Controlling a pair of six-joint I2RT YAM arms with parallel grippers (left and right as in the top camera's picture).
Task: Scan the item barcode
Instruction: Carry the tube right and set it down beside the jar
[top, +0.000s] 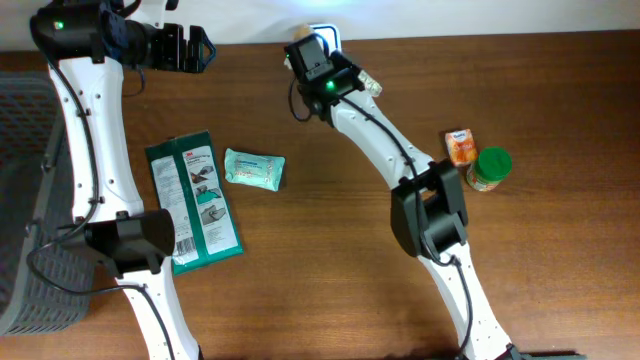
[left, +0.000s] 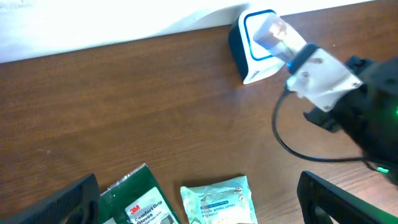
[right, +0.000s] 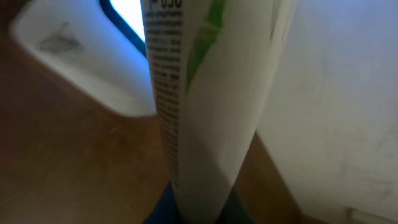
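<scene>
I will next move my right gripper back and down beside the orange packet, to its left in the overhead view, and release the tube there.
My right gripper (top: 312, 52) is shut on the item (left: 277, 34), a white tube with green print and small black text. It holds the tube sideways close in front of the lit window of the white-and-blue barcode scanner (left: 247, 65), which stands at the table's far edge by the wall. In the right wrist view the item (right: 205, 93) fills the middle, with the scanner (right: 81, 62) behind it on the left. My left gripper (top: 195, 48) hangs open and holds nothing above the far left of the table, its fingers (left: 74, 202) spread wide.
A green 3M gloves pack (top: 195, 200) and a teal wipes packet (top: 254, 169) lie left of centre. An orange packet (top: 461, 147) and a green-lidded jar (top: 490, 168) stand at the right. A grey basket (top: 25, 200) sits off the left edge.
</scene>
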